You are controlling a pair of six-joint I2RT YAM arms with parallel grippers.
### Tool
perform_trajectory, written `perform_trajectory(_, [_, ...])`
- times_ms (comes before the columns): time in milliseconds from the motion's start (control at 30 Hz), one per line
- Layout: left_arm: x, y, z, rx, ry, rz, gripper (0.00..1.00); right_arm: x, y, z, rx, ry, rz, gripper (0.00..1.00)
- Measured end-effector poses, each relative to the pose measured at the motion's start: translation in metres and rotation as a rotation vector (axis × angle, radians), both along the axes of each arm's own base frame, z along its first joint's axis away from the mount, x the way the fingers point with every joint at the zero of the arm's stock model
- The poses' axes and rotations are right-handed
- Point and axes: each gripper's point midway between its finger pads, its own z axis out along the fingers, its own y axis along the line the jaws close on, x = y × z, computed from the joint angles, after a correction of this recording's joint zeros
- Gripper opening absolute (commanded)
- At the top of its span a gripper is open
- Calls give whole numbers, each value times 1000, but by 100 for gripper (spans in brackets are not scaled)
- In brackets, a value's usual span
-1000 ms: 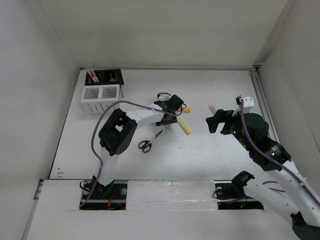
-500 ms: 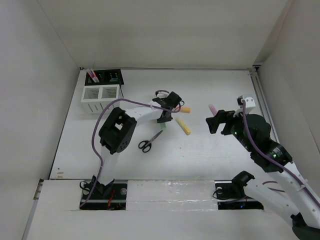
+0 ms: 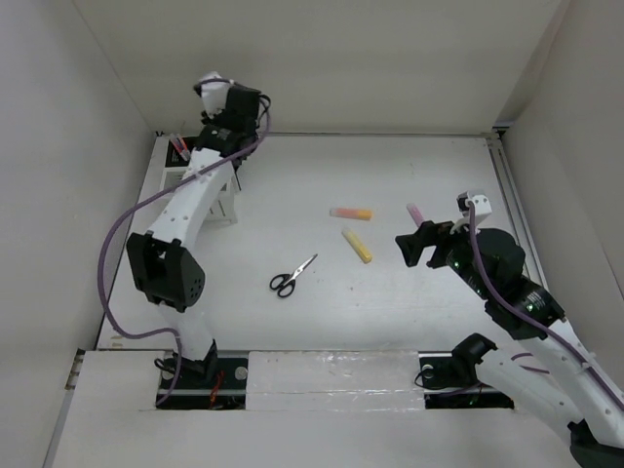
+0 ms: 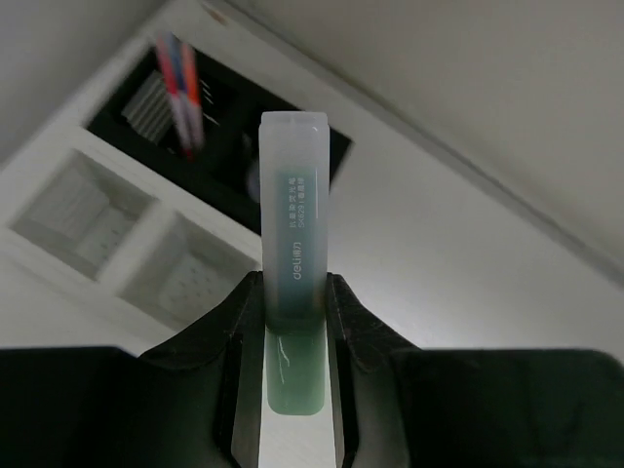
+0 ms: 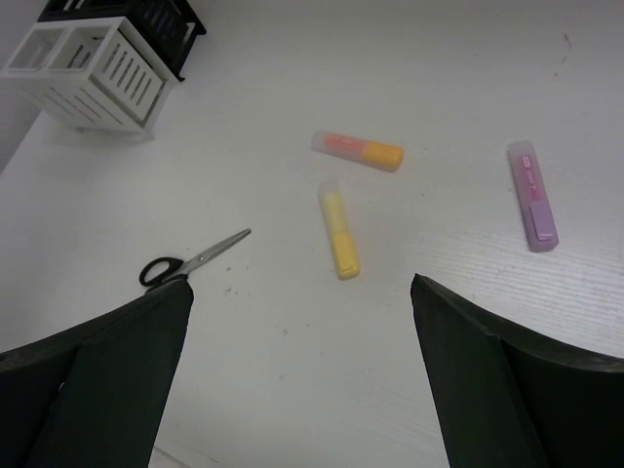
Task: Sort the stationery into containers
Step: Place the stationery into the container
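Observation:
The white organizer's section nearest the pens (image 3: 175,177) is empty, so I need to move my left gripper to the left in the top view next and lower it over that section.
My left gripper (image 4: 292,297) is shut on a green marker (image 4: 292,234), which sticks out forward between the jaws. It hangs high over the back left corner (image 3: 234,122), above the white slatted organizer (image 4: 93,229) and the black mesh holder (image 4: 229,136). Thin orange-red pens (image 4: 180,88) stand in the mesh holder. My right gripper (image 5: 300,292) stands open above the table (image 3: 417,244). Below it lie an orange marker (image 5: 357,149), a yellow marker (image 5: 338,229) and a pink marker (image 5: 532,195).
Black-handled scissors (image 3: 292,275) lie near the table's middle, left of the yellow marker (image 3: 357,245). The orange marker (image 3: 350,213) and pink marker (image 3: 413,212) lie further back. White walls close in the table at the left, back and right.
The left arm has swung from the table's middle up to the back left corner with the green marker gripped in it. The right gripper has edged slightly left.

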Motion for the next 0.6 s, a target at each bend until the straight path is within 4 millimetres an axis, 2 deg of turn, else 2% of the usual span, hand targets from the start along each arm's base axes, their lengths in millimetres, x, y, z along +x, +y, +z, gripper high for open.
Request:
perform_trajectory(67, [1, 39, 32, 19, -70, 91, 0, 0, 5, -1, 9, -4, 22, 100])
perform_trajectory(167, [-2, 93, 55, 46, -126, 214, 0, -1, 14, -2, 29, -14, 66, 100])
perform_trajectory(233, [-5, 129, 56, 53, -153, 291, 0, -1, 21, -3, 47, -22, 94, 100])
perform_trajectory(367, [-25, 193, 28, 81, -131, 421, 0, 0, 34, -11, 73, -24, 150, 100])
perform_trajectory(467, [-34, 215, 13, 94, -136, 465, 0, 0, 41, -18, 82, -15, 179, 100])
perform_trajectory(600, [-31, 213, 8, 102, -185, 441, 0, 0, 46, -21, 87, -10, 200, 100])
